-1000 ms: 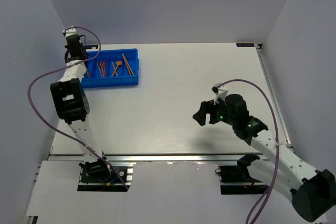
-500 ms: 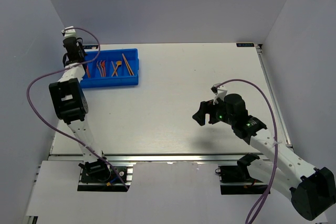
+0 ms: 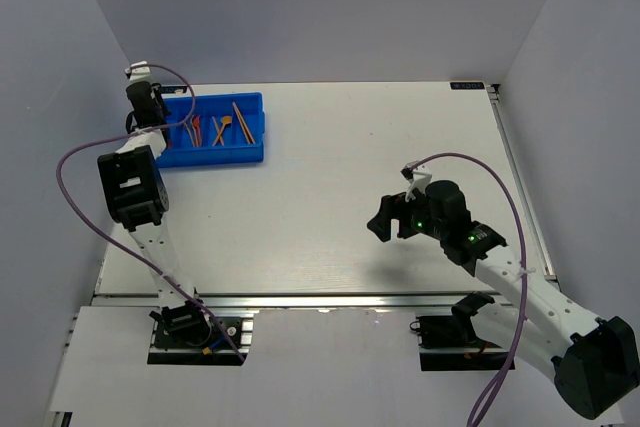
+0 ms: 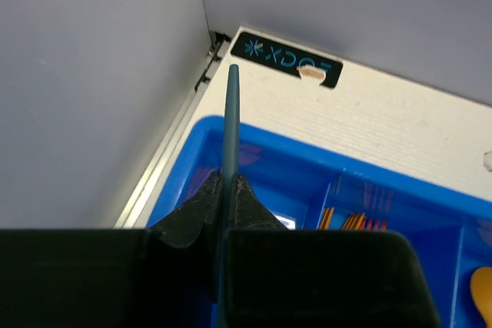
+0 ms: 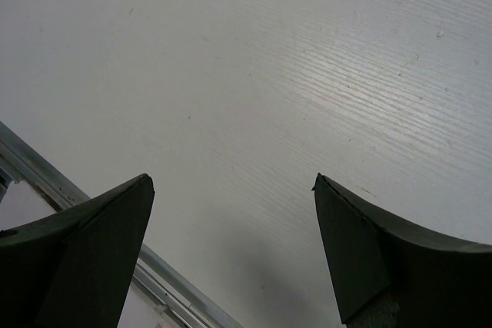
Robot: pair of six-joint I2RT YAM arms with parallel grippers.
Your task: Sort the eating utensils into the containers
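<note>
My left gripper stays above the tray's end section [image 4: 275,183] by the grey wall next, as that lies below it. It then spreads its fingers to release the stick [image 4: 231,120].
The bright blue tray [image 3: 250,152] lies at the table's far left, with orange and red utensils [image 3: 222,128] in its compartments. My left gripper [image 3: 152,119] hangs over the tray's left end. In the left wrist view it [image 4: 228,178] is shut on a thin dark grey-blue stick [image 4: 231,120] that points past the tray's blue rim [image 4: 307,147] toward the table's far edge. Orange and red utensils [image 4: 360,223] lie in the compartment to the right. My right gripper [image 3: 381,222] is open and empty above bare table at the right; the right wrist view [image 5: 234,182] shows only white table between its fingers.
A black label [image 4: 286,57] is stuck on the table's far left corner beside the grey wall. A metal rail [image 5: 92,213] runs along the table's near edge under my right gripper. Purple cables loop from both arms.
My left arm has shifted slightly to the right and nearer over the tray's left end, still holding the stick. The right arm has not moved.
</note>
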